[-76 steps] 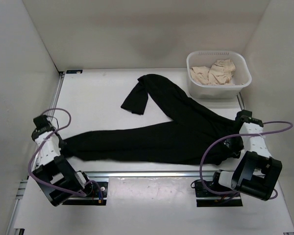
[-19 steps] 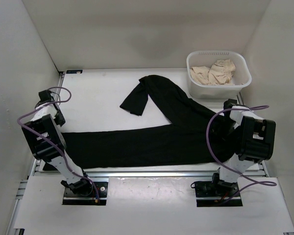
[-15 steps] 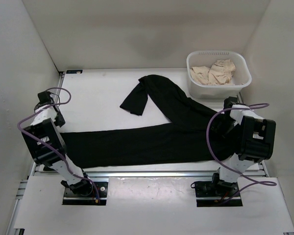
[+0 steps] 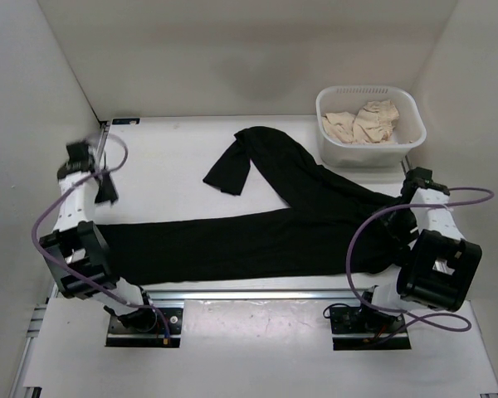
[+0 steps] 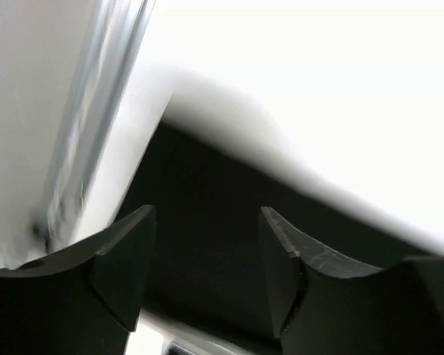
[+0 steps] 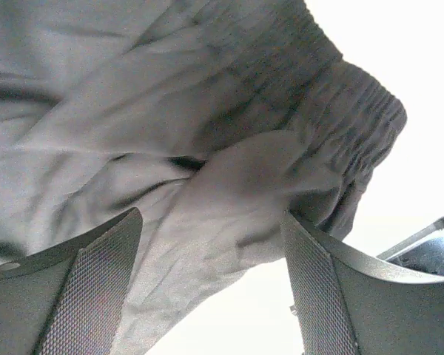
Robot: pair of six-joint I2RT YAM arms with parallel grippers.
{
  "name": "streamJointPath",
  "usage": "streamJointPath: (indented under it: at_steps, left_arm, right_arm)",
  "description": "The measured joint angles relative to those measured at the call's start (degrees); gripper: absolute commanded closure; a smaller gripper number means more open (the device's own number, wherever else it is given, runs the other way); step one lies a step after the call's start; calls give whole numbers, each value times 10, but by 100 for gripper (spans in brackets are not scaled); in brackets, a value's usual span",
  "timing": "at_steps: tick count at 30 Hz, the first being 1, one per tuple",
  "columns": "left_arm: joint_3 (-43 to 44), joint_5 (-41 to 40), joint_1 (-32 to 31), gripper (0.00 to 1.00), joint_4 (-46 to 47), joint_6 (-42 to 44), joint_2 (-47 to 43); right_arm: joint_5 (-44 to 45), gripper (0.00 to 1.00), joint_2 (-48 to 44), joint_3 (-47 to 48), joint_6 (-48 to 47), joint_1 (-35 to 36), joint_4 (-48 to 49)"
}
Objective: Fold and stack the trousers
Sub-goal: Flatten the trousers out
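Observation:
The far end of the trousers' waistband (image 4: 389, 198) gets my right gripper next, moving outward and down onto it, since that end lies below and outward of it, near the basket.
The black trousers (image 4: 257, 236) lie flat on the white table. One leg runs left along the front edge. The other angles to the back, its cuff folded over (image 4: 228, 174). The waist is at the right, and its elastic band (image 6: 355, 96) shows in the right wrist view. My left gripper (image 4: 105, 189) hovers open over the left leg end, with black cloth (image 5: 207, 222) below its fingers and nothing between them (image 5: 207, 229). My right gripper (image 4: 401, 217) stands open just over the waist, its jaws wide and apart from the cloth (image 6: 211, 222).
A white basket (image 4: 332, 148) with beige cloth pieces (image 4: 365, 123) stands at the back right, close behind the waist. White walls close in on both sides and at the back. A metal rail (image 4: 257, 293) runs along the front edge.
Both grippers have opened and let go of the trousers. The left one drew back and away from the leg end. The right wrist shifted a little to the back, still by the waist.

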Motion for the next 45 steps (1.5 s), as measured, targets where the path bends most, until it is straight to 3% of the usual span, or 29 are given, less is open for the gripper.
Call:
streamJointPath:
  at_steps: [4,6,11,17,23,24,28,29,32,35,40,45]
  left_arm:
    - [248,38,-123,29,-26,-1,74]
    - [360,67,-196,24,-30,-1,138]
    - [557,157,-318,12,-57,-1,336]
    - [630,226,-362,7,-80,-2,529]
    - [644,255,-363,4,-85,-2,553]
    - [639,263,-363,5,-83,-2,553]
    - [600,300,-362,30,-76,-2,546]
    - [593,305,-363,49,-78,-1,545]
    - [589,325,-368,86,-100,-3,550]
    - [599,349,-374,86,-137,-7,560]
    - [601,322,-376,86,-168,-12,556]
    - [599,132,-334,86,-141,-6,532]
  right_arm:
    - [-12,18,40,106,-13,1,-23]
    - [-19,21,82,188,-12,1,-13]
    - [-48,23,203,339,11,-8,27]
    - [-63,23,337,388,57,-15,48]
    - [-58,27,400,388,78,-15,46]
    - [-56,32,403,388,79,-15,46]
    - [-49,54,410,387,81,-15,46]
    - [-47,59,412,387,82,-15,46]
    - [-47,80,413,384,81,-15,46]
    - [-47,100,413,382,77,-15,46]
    - [-45,100,411,383,71,-15,43]
    - [-36,100,381,383,35,-15,19]
